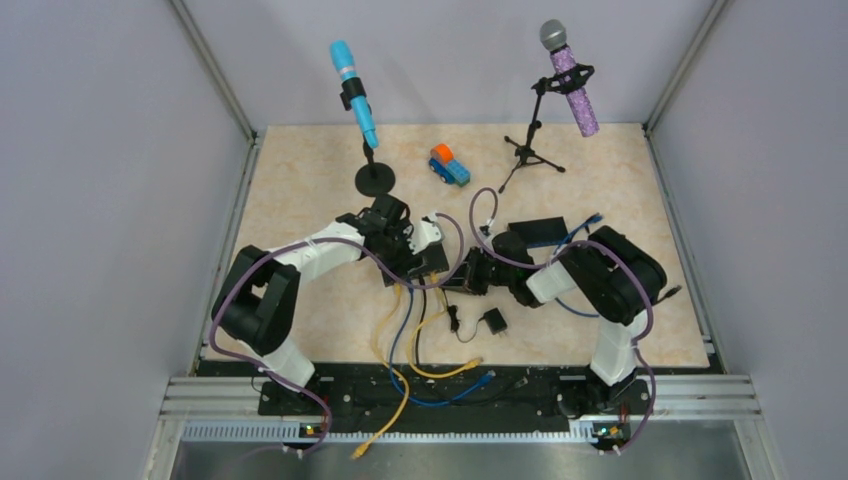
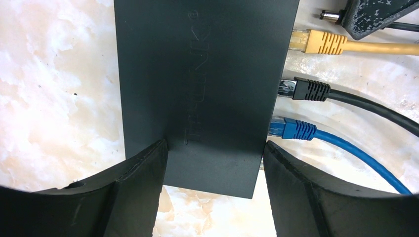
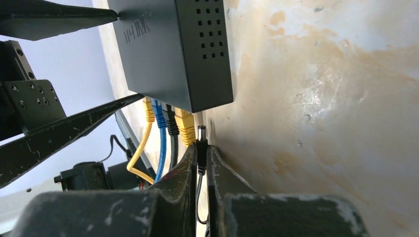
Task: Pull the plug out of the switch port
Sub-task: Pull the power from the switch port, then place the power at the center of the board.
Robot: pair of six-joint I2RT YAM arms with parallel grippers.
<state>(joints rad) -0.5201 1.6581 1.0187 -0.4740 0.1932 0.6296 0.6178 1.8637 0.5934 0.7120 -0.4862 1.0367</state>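
Observation:
The plug's bare tip is clear of the switch [image 2: 202,74]. Next, my right gripper lifts, then moves outward and down onto open table between switch and black box.
My left gripper [image 2: 215,148] is on the black switch [image 2: 202,74], fingertips apart and pressing on its top face, holding it flat on the table. Yellow [image 2: 321,42], black [image 2: 309,90] and blue [image 2: 296,129] network cables sit in its ports. My right gripper [image 3: 200,148] is shut on the small black barrel plug [image 3: 201,136]. The plug's metal tip is bare, with a small gap between it and the corner of the switch [image 3: 173,49]. The left wrist view shows the same plug [image 2: 330,16] clear of the switch's edge. From above, both grippers meet mid-table, left [image 1: 415,250] and right [image 1: 462,275].
A blue microphone on a round base [image 1: 375,178], a purple microphone on a tripod [image 1: 530,152] and a toy truck [image 1: 449,165] stand at the back. A black adapter [image 1: 493,322] and a black box [image 1: 545,230] lie near the right arm. Cables trail over the front edge [image 1: 400,400].

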